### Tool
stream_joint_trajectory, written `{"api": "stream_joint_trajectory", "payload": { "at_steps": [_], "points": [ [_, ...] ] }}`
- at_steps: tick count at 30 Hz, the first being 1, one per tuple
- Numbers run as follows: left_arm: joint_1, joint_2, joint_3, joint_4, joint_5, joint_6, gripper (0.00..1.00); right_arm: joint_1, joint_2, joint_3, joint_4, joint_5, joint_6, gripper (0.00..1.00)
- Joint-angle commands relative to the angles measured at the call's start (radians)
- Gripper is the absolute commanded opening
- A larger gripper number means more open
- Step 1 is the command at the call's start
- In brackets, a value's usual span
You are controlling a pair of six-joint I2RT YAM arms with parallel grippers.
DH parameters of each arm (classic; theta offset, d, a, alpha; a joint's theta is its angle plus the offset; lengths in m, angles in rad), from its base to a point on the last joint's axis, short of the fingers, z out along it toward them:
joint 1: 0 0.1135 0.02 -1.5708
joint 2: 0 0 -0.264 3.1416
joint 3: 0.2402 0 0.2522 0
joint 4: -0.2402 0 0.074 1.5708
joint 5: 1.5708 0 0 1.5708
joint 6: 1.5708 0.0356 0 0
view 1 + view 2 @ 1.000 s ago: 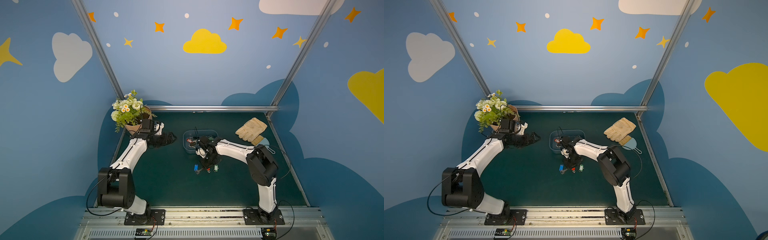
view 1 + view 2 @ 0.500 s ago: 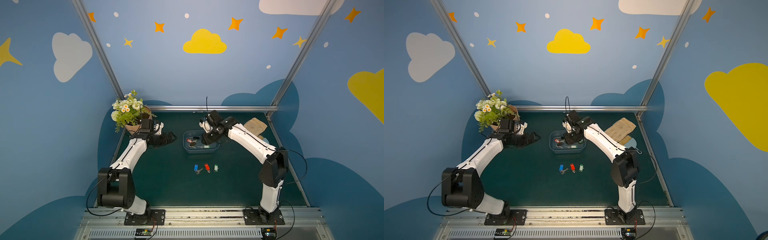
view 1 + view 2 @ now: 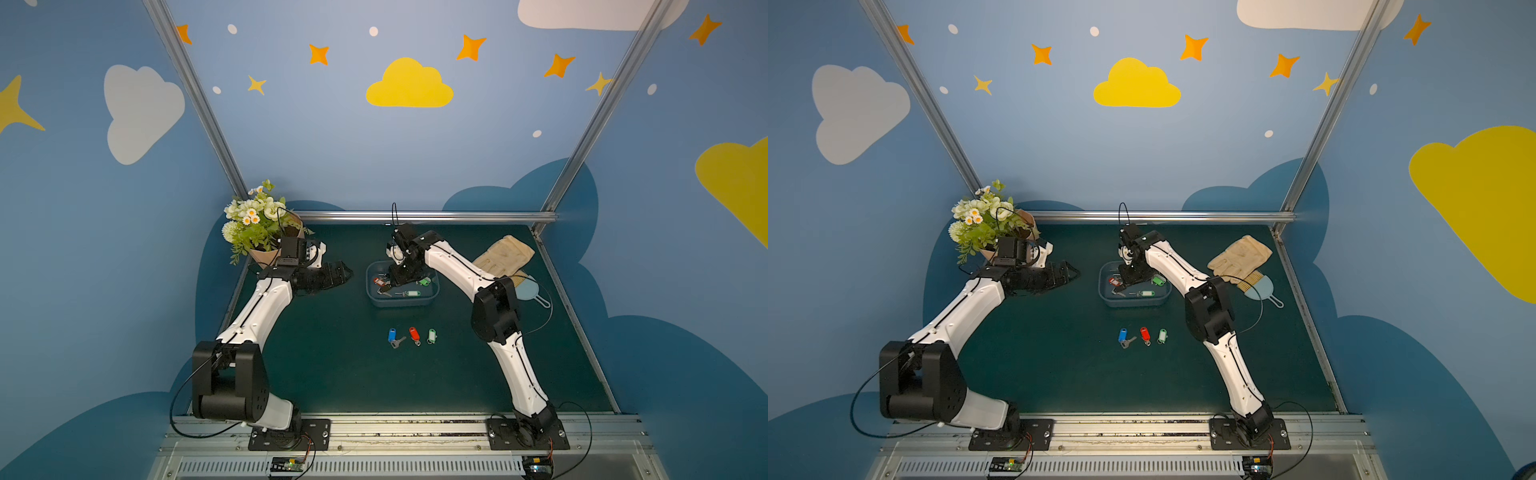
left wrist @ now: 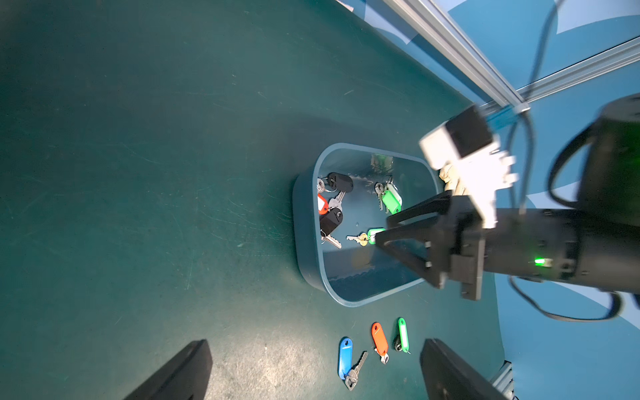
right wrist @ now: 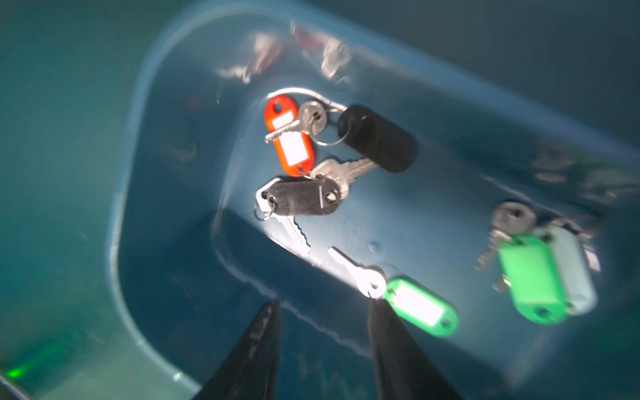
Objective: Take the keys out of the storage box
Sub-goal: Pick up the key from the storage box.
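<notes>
My right gripper moves from the green-tagged key down onto the ring at the red tag's near end [image 5: 307, 175] next, since another key lies across that tag's middle.
The blue-grey storage box [image 3: 402, 302] sits mid-table, seen in both top views. Several keys lie inside it: a red tag [image 5: 289, 136], two black tags [image 5: 303, 197], a green tag [image 5: 420, 306] and a green and pale mint pair [image 5: 533, 277]. My right gripper [image 5: 323, 303] hangs low inside the box, open and empty, one fingertip beside the green-tagged key's head. Three keys lie on the mat in front of the box: blue [image 3: 392, 335], red [image 3: 412, 333] and green [image 3: 432, 335]. Left of the box my left gripper [image 3: 345, 274] hovers wide open and empty.
A peach flower pot [image 3: 266, 232] stands at the back left, behind my left wrist. A beige glove [image 3: 505, 255] and a small pale blue brush [image 3: 528, 289] lie at the back right. A metal rail [image 3: 415, 216] bounds the far edge of the green mat.
My right arm left the row of keys on the mat, swung back over the box and dropped into it, its jaws widening. The left arm stayed still.
</notes>
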Motion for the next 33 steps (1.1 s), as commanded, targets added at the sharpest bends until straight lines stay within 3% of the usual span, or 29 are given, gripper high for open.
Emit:
{"api": "stream_joint_trajectory", "payload": {
  "at_steps": [1, 20, 23, 31, 33],
  "points": [
    [0.004, -0.013, 0.02, -0.018, 0.0, -0.002, 1.0, 0.024, 0.005, 0.045, 0.034, -0.017, -0.07, 0.47],
    [0.004, -0.036, 0.01, -0.038, -0.017, 0.012, 1.0, 0.019, 0.172, 0.148, 0.163, 0.048, -0.136, 0.47],
    [0.005, -0.04, 0.011, -0.044, -0.022, 0.015, 1.0, 0.023, 0.178, 0.147, 0.168, 0.05, -0.135, 0.4],
    [0.004, -0.043, 0.013, -0.048, -0.028, 0.015, 1.0, 0.037, 0.152, 0.137, 0.18, 0.024, -0.148, 0.03],
    [0.004, -0.044, 0.012, -0.047, -0.03, 0.014, 1.0, 0.038, 0.131, 0.122, 0.187, 0.015, -0.151, 0.0]
  ]
}}
